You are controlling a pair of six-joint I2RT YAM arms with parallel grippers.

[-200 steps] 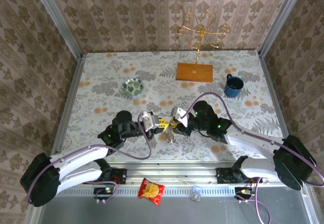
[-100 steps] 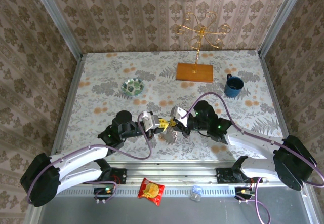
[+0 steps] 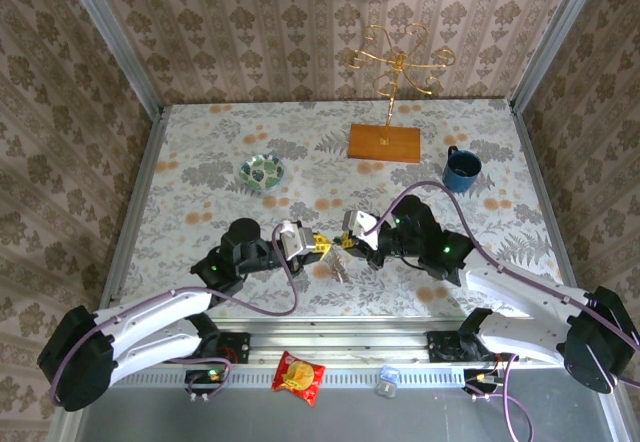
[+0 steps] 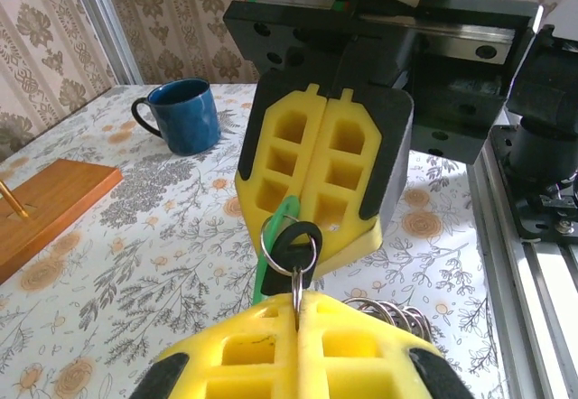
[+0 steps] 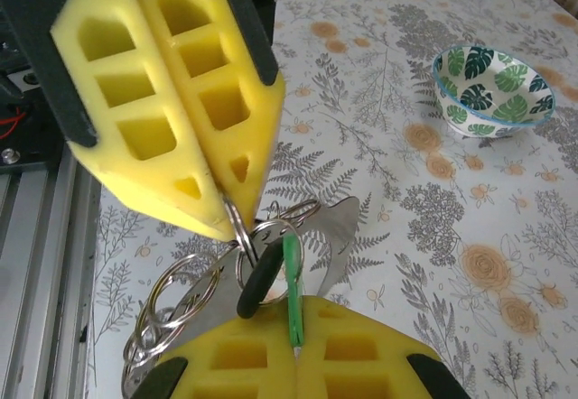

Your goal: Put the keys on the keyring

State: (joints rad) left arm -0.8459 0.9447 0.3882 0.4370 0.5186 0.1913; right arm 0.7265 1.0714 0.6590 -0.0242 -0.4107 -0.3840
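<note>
My right gripper lowers the green-headed key (image 4: 274,241) onto the bare tabletop below next and releases it, since the key already hangs from the split ring.
My left gripper (image 4: 296,301) is shut on a small metal split ring (image 4: 291,241). A black-headed key (image 4: 298,253) and a green-headed key (image 4: 274,241) hang from that ring. My right gripper (image 5: 295,329) faces it, shut on the green-headed key (image 5: 291,282). In the top view the two grippers (image 3: 313,243) (image 3: 346,239) meet tip to tip well above the table. The silver-grey keyring (image 5: 176,304) of several rings and a flat metal piece dangles below them, also seen from above. The keyring is in view, hanging below the grippers.
A green-and-white leaf-patterned bowl (image 3: 262,171) sits to the back left. A blue mug (image 3: 462,169) stands back right, beside a wooden base (image 3: 385,142) with a gold wire stand. A snack packet (image 3: 299,376) lies on the front rail.
The right arm has drawn slightly to the right and its elbow has lifted. The keyring under the grippers has shifted a little. The left arm has stayed still.
</note>
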